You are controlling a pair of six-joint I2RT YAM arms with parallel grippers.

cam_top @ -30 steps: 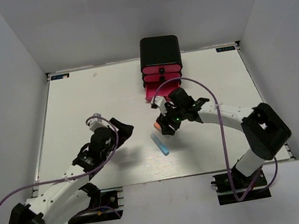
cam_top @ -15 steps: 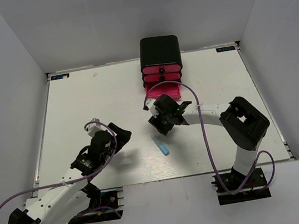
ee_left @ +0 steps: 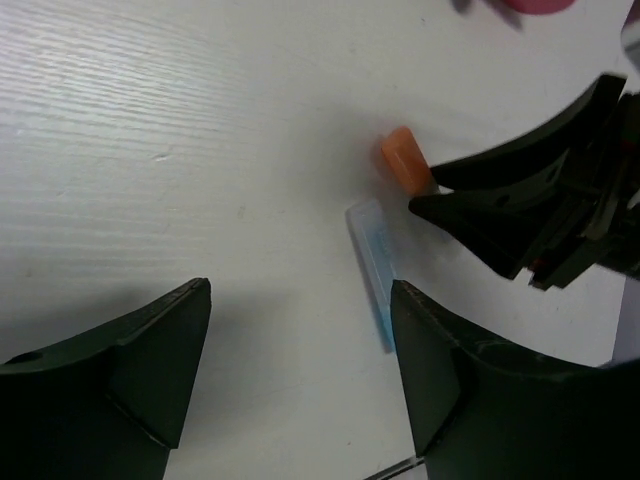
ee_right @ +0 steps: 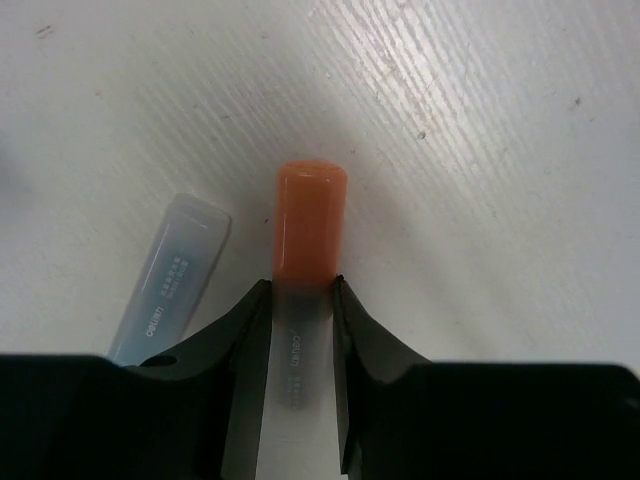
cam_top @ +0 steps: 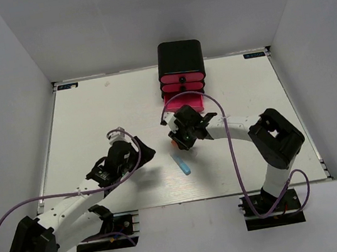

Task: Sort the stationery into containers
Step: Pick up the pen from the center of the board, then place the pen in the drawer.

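Note:
My right gripper rises next, carries the orange-capped marker (cam_top: 175,143) outward over the lowest pink drawer (cam_top: 184,103) and lowers to release it inside, since that drawer stands open.
An orange-capped marker (ee_right: 311,225) lies on the white table, and my right gripper (ee_right: 301,300) is shut on its grey barrel with both fingers pressed against its sides. In the top view this marker (cam_top: 175,143) shows just left of the right gripper (cam_top: 180,139). A light blue marker (cam_top: 181,162) lies right beside it, also in the right wrist view (ee_right: 175,275). My left gripper (ee_left: 300,370) is open and low over bare table, with the blue marker (ee_left: 374,255) just ahead of its right finger. The containers (cam_top: 180,67) stand at the back, the lowest pink drawer (cam_top: 184,103) pulled out.
The right arm's black fingers (ee_left: 520,215) fill the right side of the left wrist view, close to my left gripper. White walls enclose the table on three sides. Purple cables loop over both arms.
My right gripper has moved left onto the orange marker and closed on it. My left arm has swung right, toward the two markers.

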